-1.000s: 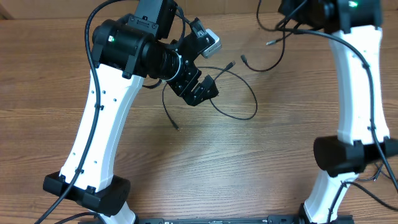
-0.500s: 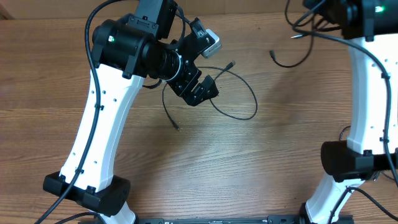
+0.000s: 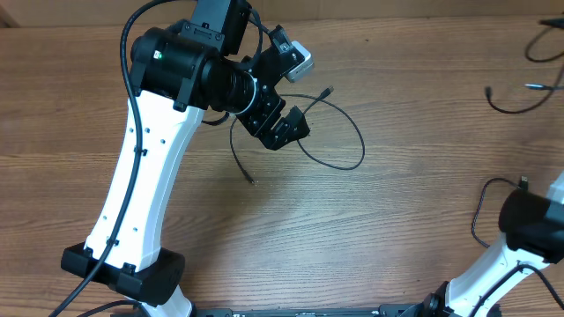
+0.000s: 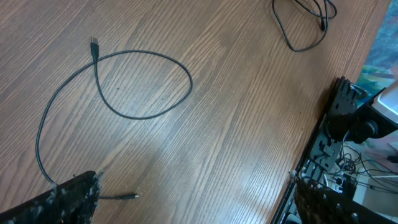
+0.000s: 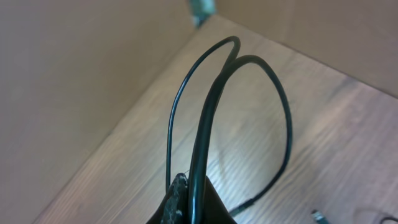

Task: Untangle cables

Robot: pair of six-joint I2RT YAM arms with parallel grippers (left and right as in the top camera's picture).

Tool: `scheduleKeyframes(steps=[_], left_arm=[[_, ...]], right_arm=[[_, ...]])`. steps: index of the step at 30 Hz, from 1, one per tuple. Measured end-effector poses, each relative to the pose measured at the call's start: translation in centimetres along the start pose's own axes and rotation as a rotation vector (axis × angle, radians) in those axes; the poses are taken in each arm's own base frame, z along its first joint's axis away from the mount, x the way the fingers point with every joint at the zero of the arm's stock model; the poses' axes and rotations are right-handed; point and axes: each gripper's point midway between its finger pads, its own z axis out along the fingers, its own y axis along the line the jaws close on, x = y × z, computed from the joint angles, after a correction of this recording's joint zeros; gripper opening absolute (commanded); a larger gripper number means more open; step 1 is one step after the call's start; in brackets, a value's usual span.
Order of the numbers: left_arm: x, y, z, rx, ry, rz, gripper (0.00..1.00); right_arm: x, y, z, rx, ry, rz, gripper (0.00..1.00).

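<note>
The second cable is hanging clear of the loose loop, so I should next move my right gripper to the right in the overhead view, then back and down over the table.
One thin black cable lies in a loose loop on the wooden table, with one plug at the far end and another nearer me. In the left wrist view the same loop lies ahead of my left gripper, which is open and empty above the table. It also shows in the overhead view. My right gripper is shut on a second cable that arches up from the jaws. That cable's trailing ends show at the overhead view's right edge; the right gripper itself is mostly out of that view.
A further bunch of cable lies at the far side of the table in the left wrist view. The right arm's base and wiring stand at the right. A wall and table corner are close to the right gripper.
The right arm has swung right and partly out of the overhead view, dragging its cable to the right edge, apart from the looped cable. The left arm and the loop have not moved.
</note>
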Motion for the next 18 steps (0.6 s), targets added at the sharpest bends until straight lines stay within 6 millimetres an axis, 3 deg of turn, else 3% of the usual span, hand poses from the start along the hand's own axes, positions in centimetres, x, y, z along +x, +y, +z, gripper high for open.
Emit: scheduleKeyframes(steps=[5, 9, 18], left_arm=[[0.0, 0.0, 0.0, 0.000, 0.000, 0.000, 1.00], [0.0, 0.0, 0.0, 0.000, 0.000, 0.000, 1.00], [0.0, 0.0, 0.0, 0.000, 0.000, 0.000, 1.00]], right_arm=[[-0.7, -5.4, 5.2, 0.118, 0.050, 0.070, 0.04], [-0.8, -9.3, 8.0, 0.189, 0.087, 0.117, 0.04], [-0.7, -17.4, 11.8, 0.267, 0.158, 0.243, 0.04]])
